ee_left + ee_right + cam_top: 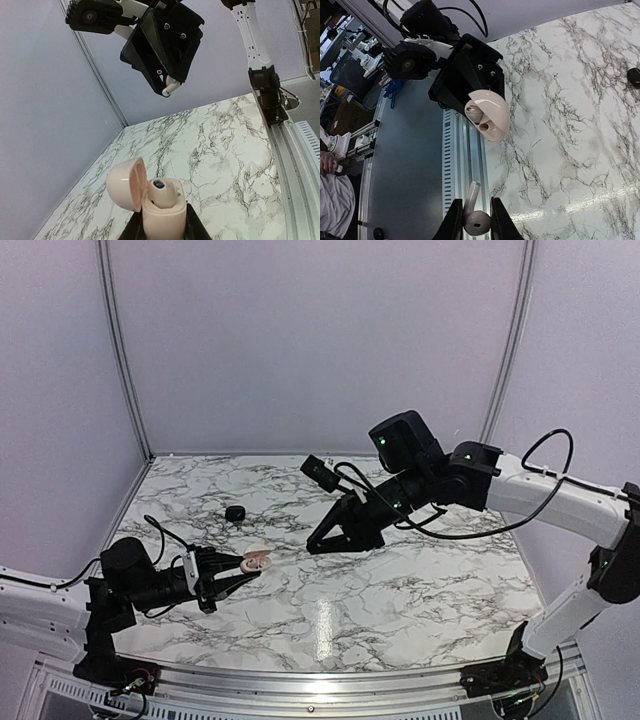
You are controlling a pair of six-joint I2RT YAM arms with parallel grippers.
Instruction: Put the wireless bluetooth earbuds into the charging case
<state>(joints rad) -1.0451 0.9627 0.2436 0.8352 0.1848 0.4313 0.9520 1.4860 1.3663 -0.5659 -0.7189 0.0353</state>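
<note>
The right gripper tilts downward next and lowers the earbud onto the bare marble by the bright glint (317, 613) to release it, since that patch is empty.
The charging case (256, 562) is cream-white with its lid hinged open. My left gripper (243, 575) is shut on its base and holds it above the table's left side. In the left wrist view the case (162, 215) sits between my fingers, with one pale cream earbud (162, 192) seated in it. My right gripper (313, 544) hovers to the right of the case. It is shut on the second pale earbud (477, 220), stem pointing out towards the case (489, 116). The stem also shows in the left wrist view (170, 89).
A small black object (236, 513) lies on the marble table (400, 590) behind the case; it also shows in the right wrist view (634, 77). A metal rail (330, 680) runs along the near edge. Grey walls enclose the table.
</note>
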